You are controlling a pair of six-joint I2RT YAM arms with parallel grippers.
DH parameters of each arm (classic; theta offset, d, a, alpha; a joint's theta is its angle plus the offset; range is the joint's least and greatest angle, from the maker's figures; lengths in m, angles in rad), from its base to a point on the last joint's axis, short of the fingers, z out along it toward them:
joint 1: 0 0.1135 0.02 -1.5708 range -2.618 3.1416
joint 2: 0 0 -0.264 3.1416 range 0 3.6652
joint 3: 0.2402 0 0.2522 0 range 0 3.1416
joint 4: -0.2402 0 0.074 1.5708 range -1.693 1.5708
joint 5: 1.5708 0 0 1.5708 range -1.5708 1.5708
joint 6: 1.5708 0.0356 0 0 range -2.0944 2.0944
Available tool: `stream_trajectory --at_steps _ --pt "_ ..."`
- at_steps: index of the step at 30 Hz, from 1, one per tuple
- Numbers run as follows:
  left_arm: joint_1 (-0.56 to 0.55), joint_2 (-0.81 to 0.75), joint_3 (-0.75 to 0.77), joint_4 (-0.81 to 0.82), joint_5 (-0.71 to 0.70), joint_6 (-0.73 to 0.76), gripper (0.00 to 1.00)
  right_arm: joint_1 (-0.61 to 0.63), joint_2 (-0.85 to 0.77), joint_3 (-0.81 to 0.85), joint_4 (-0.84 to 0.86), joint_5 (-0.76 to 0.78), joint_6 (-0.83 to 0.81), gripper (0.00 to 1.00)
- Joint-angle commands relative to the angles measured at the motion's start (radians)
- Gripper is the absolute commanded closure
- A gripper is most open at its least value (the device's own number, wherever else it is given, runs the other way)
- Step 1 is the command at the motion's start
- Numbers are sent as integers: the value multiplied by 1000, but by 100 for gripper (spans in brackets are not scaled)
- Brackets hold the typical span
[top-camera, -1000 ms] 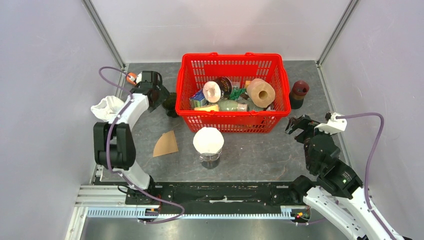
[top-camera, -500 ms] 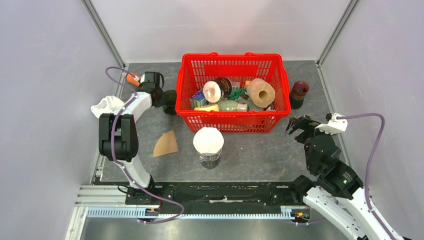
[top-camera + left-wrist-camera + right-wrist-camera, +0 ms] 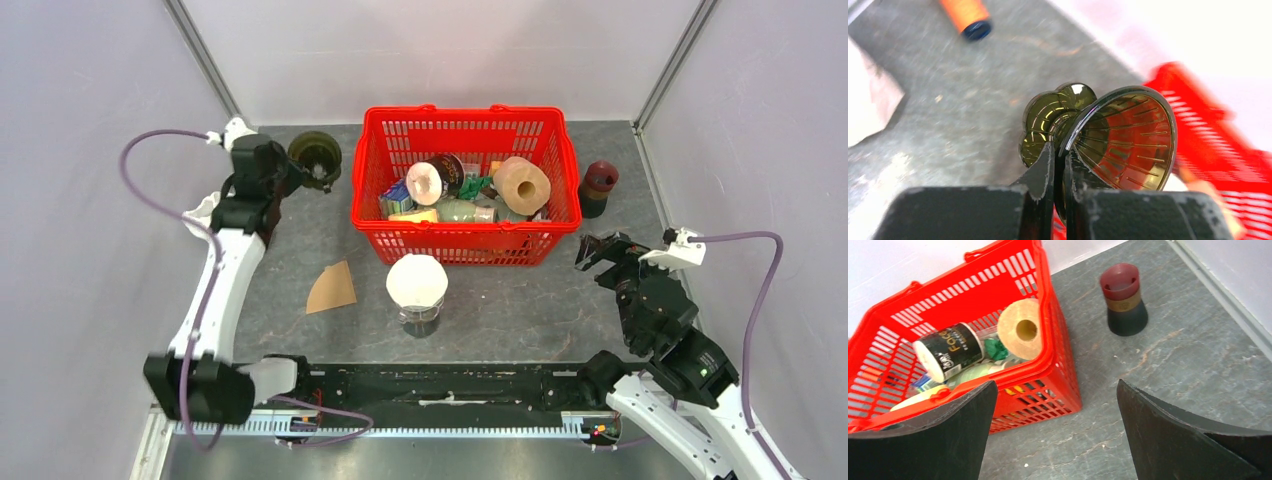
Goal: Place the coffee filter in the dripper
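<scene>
My right gripper moves to the left in the top view, onto the dripper's free opposite rim point(image 3: 338, 153) next, since my left gripper holds one side of the dripper.
The dripper point(image 3: 315, 158), a dark olive see-through cone with a scalloped base, hangs above the table's back left, left of the basket. My left gripper point(image 3: 298, 172) is shut on its rim. In the left wrist view the fingers point(image 3: 1045, 162) pinch the dripper's point(image 3: 1128, 140) wall, one inside and one outside. The coffee filter point(image 3: 331, 288), a flat brown paper wedge, lies on the table in front of the basket's left corner. My right gripper point(image 3: 598, 250) hovers right of the basket, open and with nothing in it point(image 3: 1055, 382).
A red basket point(image 3: 465, 250) full of rolls and bottles stands at the back middle. A white domed thing on a glass point(image 3: 417, 285) stands just before it. A dark maroon cup point(image 3: 598, 187) stands right of the basket. White cloth point(image 3: 203, 212) and an orange item point(image 3: 965, 15) lie at the left.
My left gripper shut on the dripper beside the basket, then lifted it up and toward the back. The left arm stretched out. The right arm barely moved.
</scene>
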Motion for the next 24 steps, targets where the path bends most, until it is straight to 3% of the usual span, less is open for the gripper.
stream_trajectory --at_steps 1,7,15,24 --pt "-41 -182 -7 136 111 -34 98 0 36 67 57 -126 5 3" --pt "-263 -191 132 137 164 105 98 -1 154 159 112 -312 -23 3" --pt "-586 40 384 16 240 296 98 0 346 355 97 -611 -68 3" --pt "-818 210 529 -93 135 403 98 -1 494 522 -33 -641 -60 3"
